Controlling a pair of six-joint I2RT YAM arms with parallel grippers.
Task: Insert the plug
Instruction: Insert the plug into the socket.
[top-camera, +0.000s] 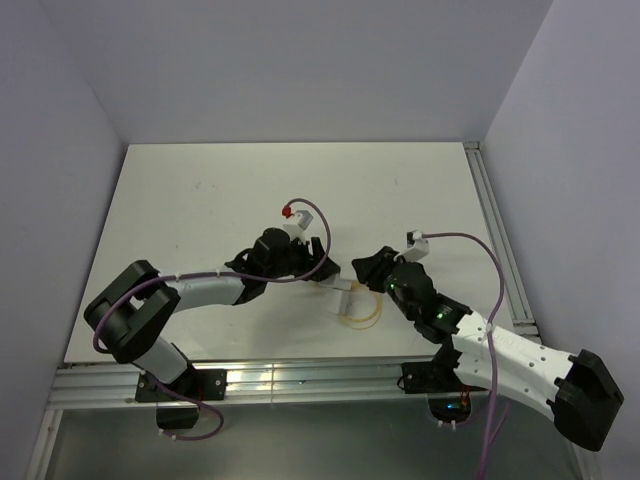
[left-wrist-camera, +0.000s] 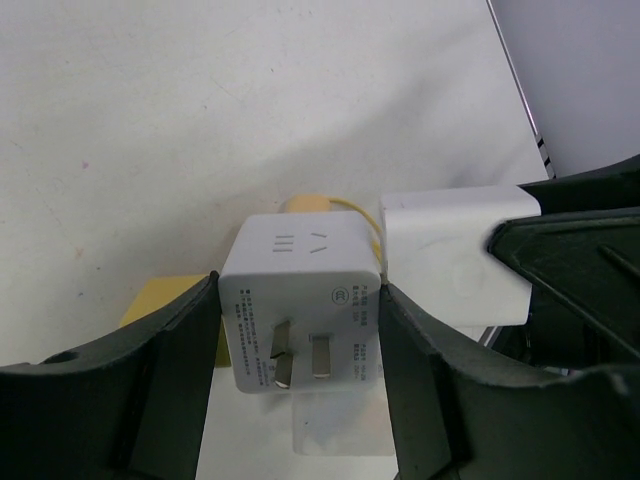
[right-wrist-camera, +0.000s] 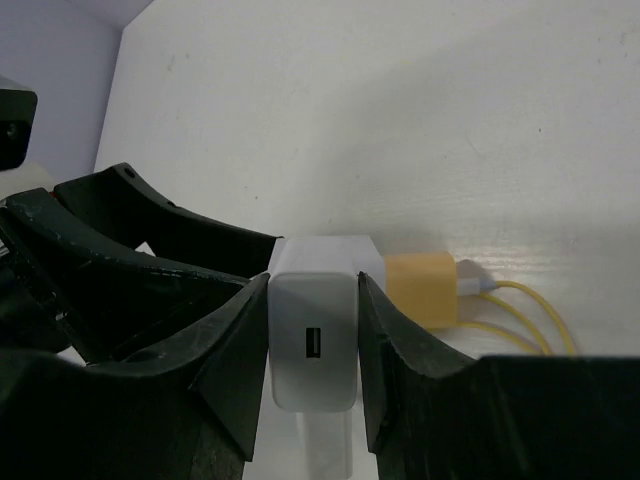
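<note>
My right gripper pushes back and to the left in the top view toward the adapter's side and releases the charger next, since the charger meets that side.
A white cube adapter, its metal prongs facing the left wrist camera, sits between the fingers of my left gripper, which is shut on it. My right gripper is shut on a white USB charger, whose USB port faces that camera. The charger is close to the adapter's right side, with a gap between; its prongs are hidden. A yellow plug with a yellow cable lies on the table just behind. In the top view the left gripper and the right gripper meet over the table's front middle.
The yellow cable loops on the white table under the grippers. A metal rail runs along the table's right edge and another along the front. Purple arm cables arch above both wrists.
</note>
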